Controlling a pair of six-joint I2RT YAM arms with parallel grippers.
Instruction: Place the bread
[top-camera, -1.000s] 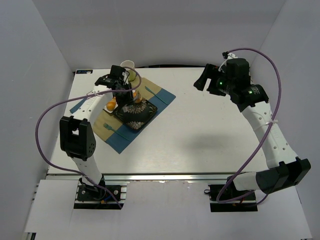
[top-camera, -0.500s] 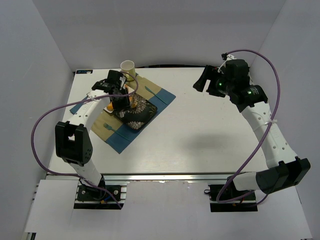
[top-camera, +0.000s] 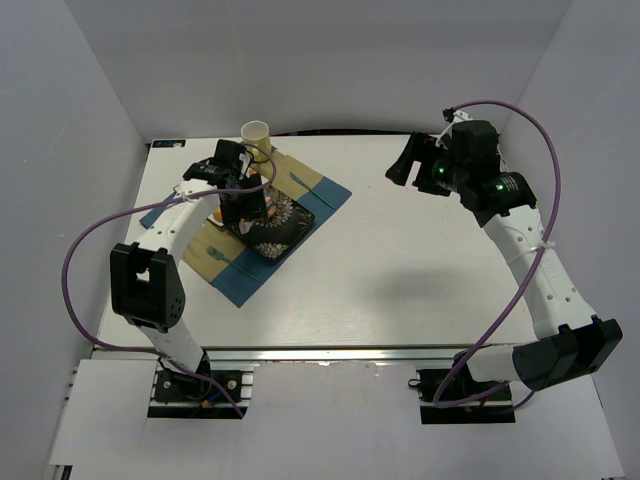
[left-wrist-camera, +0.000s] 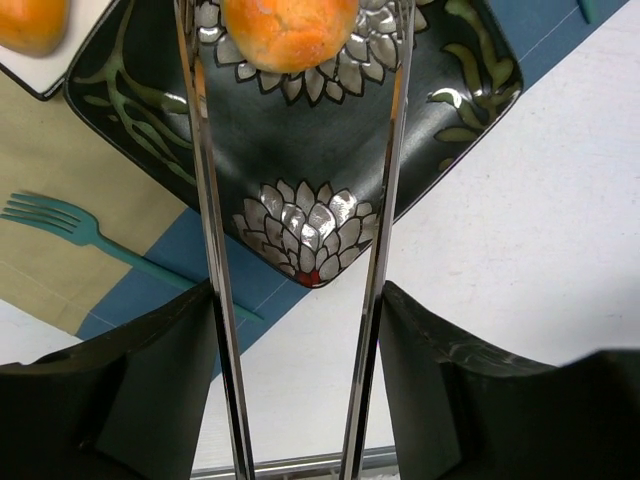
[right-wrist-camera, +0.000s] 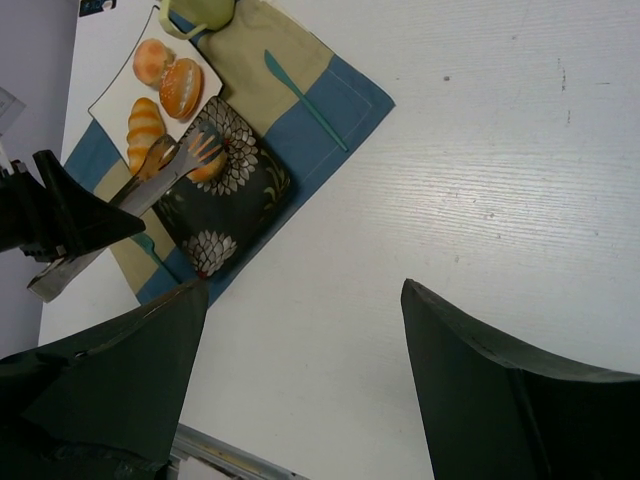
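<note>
The left gripper moves to the left in the top view next and spreads tongs around the white plate's near roll, since the dark plate (top-camera: 285, 232) already holds one roll.
An orange bread roll (left-wrist-camera: 290, 30) lies on the dark flower-patterned plate (left-wrist-camera: 300, 150), between the spread tips of metal tongs (left-wrist-camera: 385, 200). A small gap shows on each side of the roll. My left gripper (left-wrist-camera: 295, 330) is easing open on the tongs, its black fingers (left-wrist-camera: 130, 390) pressing the two arms from outside. From above, the left gripper (top-camera: 243, 200) hangs over the plate (top-camera: 285, 232). My right gripper (right-wrist-camera: 303, 290) is open and holds nothing, over bare table at the back right (top-camera: 410, 165).
A white plate (right-wrist-camera: 120, 95) with three more rolls sits behind the dark plate on a blue and tan placemat (top-camera: 320, 195). A yellow-green mug (top-camera: 256, 135) stands at the mat's far corner. A teal knife (right-wrist-camera: 305, 100) and a teal fork (left-wrist-camera: 60, 220) lie on the mat.
The left arm carried the roll in the tongs from the white plate over to the dark plate. The tongs have now spread apart and the roll rests on the dark plate.
</note>
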